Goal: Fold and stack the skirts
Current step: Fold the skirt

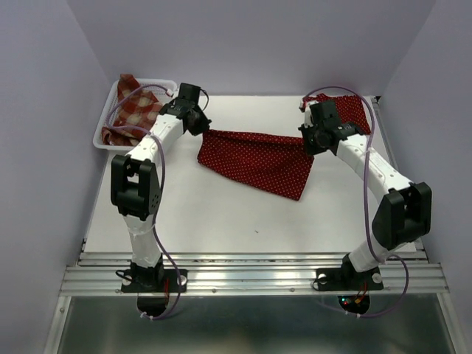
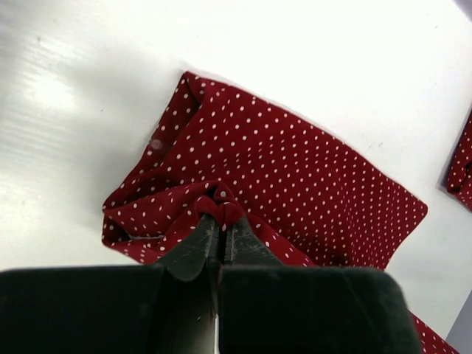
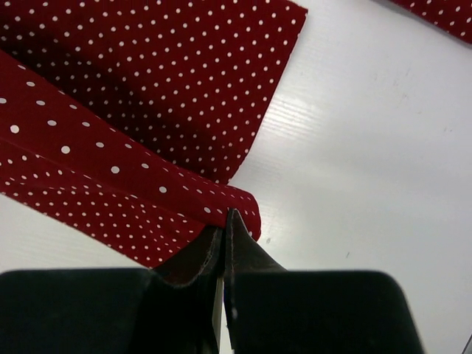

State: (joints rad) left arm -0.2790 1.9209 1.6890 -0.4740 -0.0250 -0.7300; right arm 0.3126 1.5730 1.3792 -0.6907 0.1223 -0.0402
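Observation:
The left gripper moves outward and down over the lying layer's far corner (image 2: 196,85) next and releases the pinched cloth, since that corner shows uncovered beyond it.
A dark red polka-dot skirt (image 1: 258,158) hangs stretched between my two grippers over the table's middle, its lower part resting on the table. My left gripper (image 1: 200,127) is shut on its left top corner; the left wrist view shows the bunched cloth (image 2: 218,206) pinched at the tips. My right gripper (image 1: 310,140) is shut on its right top corner (image 3: 240,206). A second polka-dot skirt (image 1: 352,110) lies at the back right behind the right arm. The red-and-cream plaid skirt (image 1: 133,99) lies in the white mesh basket (image 1: 101,134) at the back left.
The basket stands at the table's back left corner against the left wall. Purple walls close in on both sides and the back. A metal rail (image 1: 251,276) runs along the near edge at the arm bases.

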